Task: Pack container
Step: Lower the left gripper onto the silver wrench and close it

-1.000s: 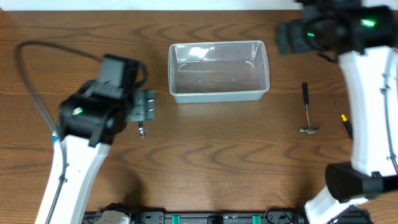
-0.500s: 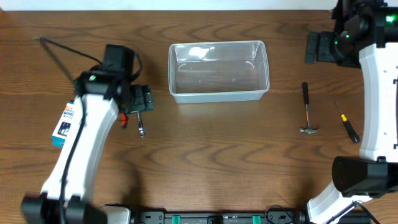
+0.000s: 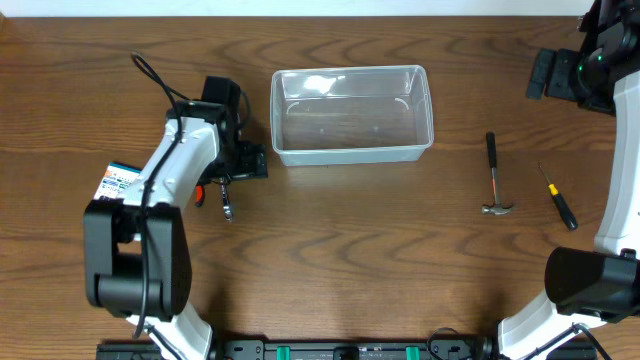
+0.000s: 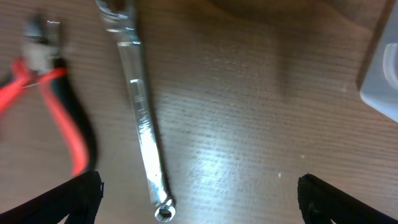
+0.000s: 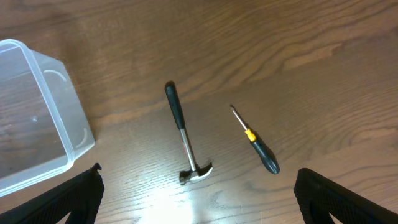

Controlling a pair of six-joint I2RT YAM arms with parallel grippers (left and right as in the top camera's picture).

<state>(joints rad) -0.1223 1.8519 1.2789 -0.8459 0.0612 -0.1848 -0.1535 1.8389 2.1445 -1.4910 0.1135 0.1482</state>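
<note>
The wrench's bare handle [image 3: 226, 195] [image 4: 146, 134] is below and off-centre to the left in the wrist view, so my left gripper needs to move down and toward that side next.
The clear plastic container [image 3: 350, 153] stands empty at the back centre of the table. My left gripper [image 3: 246, 160] is open and empty, just left of the container's front left corner. In the left wrist view, my left gripper [image 4: 199, 208] hovers over a silver wrench [image 4: 140, 115], with red-handled pliers [image 4: 59, 99] to its left and the container's corner [image 4: 382, 74] at the right. My right gripper [image 3: 545, 75] is open and empty, high at the back right. The right wrist view shows the container [image 5: 69, 121], a hammer [image 5: 181, 134] and a screwdriver [image 5: 256, 142].
The wrench [image 3: 227, 204] and pliers [image 3: 202, 190] lie left of the container. The hammer [image 3: 494, 175] and the yellow-and-black screwdriver [image 3: 558, 198] lie to its right. A small blue-and-white box [image 3: 118, 180] lies at the left, beside my left arm.
My left gripper has moved right, toward the container, and the arm still covers part of the small box. My right gripper has moved right toward the table's far right edge.
</note>
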